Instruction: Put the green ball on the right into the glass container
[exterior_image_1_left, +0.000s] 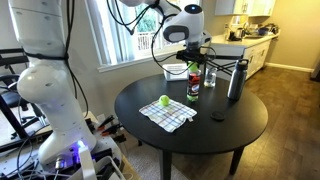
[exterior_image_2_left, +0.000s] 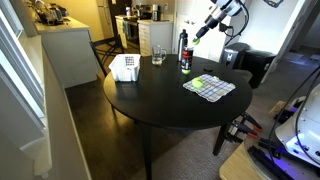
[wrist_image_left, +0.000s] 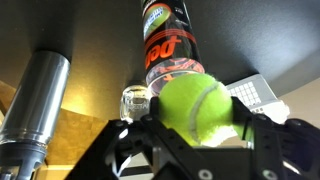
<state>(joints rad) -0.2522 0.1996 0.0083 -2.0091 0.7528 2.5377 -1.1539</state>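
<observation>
The ball still hangs above that opening, off its middle, so my gripper should go down next and ease it over the clear round rim (exterior_image_1_left: 194, 74) (wrist_image_left: 172, 69) beside the red label.
My gripper (wrist_image_left: 196, 128) is shut on a yellow-green tennis ball (wrist_image_left: 197, 108) and holds it in the air above the round black table. In both exterior views the gripper (exterior_image_1_left: 192, 58) (exterior_image_2_left: 200, 30) hangs over the table's far side, near the bottle and the can. The small clear glass container (wrist_image_left: 135, 100) stands upright just left of the ball in the wrist view, beside a dark red-labelled tennis ball can (wrist_image_left: 168, 45). The glass also shows in both exterior views (exterior_image_1_left: 209, 79) (exterior_image_2_left: 158, 55). A second yellow-green ball (exterior_image_1_left: 164, 100) lies on a checkered cloth (exterior_image_1_left: 170, 113).
A tall dark metal bottle (exterior_image_1_left: 236, 80) stands right of the glass, but left of it in the wrist view (wrist_image_left: 35, 100). The tennis ball can (exterior_image_1_left: 193, 85) (exterior_image_2_left: 184, 55) stands mid-table. A white box (exterior_image_2_left: 124, 67) sits at the table's edge. The cloth (exterior_image_2_left: 209, 87) lies near the front.
</observation>
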